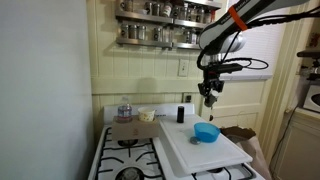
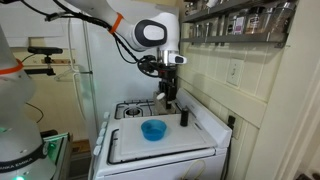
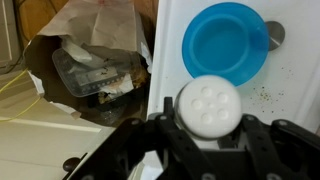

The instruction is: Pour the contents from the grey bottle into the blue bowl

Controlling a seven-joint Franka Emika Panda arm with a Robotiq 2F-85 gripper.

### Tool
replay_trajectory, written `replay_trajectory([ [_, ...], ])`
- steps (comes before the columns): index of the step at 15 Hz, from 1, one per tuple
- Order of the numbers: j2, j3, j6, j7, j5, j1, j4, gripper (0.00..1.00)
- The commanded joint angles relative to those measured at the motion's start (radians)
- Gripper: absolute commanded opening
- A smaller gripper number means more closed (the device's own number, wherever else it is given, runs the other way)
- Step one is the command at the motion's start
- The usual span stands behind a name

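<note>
I will next lower the grey bottle [image 2: 168, 104] upright onto the bare board by the bowl's side [image 2: 179, 138] and let go of it, since that clear spot lies below.
My gripper [image 1: 209, 96] is shut on the grey bottle [image 1: 209, 101] and holds it in the air above the blue bowl [image 1: 206, 132]. In an exterior view the gripper [image 2: 168, 96] and bottle [image 2: 168, 104] hang above and behind the bowl [image 2: 153, 129]. In the wrist view the bottle's white perforated top [image 3: 210, 104] sits between the black fingers [image 3: 208, 138], with the bowl [image 3: 225, 45] beyond it. The bowl looks empty and rests on a white board [image 1: 205, 152].
A small black bottle [image 1: 181, 114] stands at the back of the board. A clear bottle with a light cap [image 1: 124, 109] stands behind the stove burners [image 1: 128, 152]. Shelves of jars [image 1: 165, 30] hang on the wall. A brown bag of rubbish [image 3: 95, 70] sits beside the stove.
</note>
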State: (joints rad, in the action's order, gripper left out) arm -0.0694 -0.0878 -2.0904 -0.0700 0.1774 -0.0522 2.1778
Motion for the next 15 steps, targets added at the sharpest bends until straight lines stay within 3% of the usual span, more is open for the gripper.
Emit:
replay_trajectory([
  [1, 0.123, -0.005, 0.088, 0.086, -0.111, -0.013, -0.132, 0.23],
  [5, 0.27, -0.001, 0.198, 0.118, -0.217, -0.028, -0.274, 0.23],
  [9, 0.38, -0.005, 0.343, 0.102, -0.238, -0.048, -0.399, 0.23],
  [15, 0.487, -0.009, 0.449, 0.09, -0.256, -0.089, -0.506, 0.23],
])
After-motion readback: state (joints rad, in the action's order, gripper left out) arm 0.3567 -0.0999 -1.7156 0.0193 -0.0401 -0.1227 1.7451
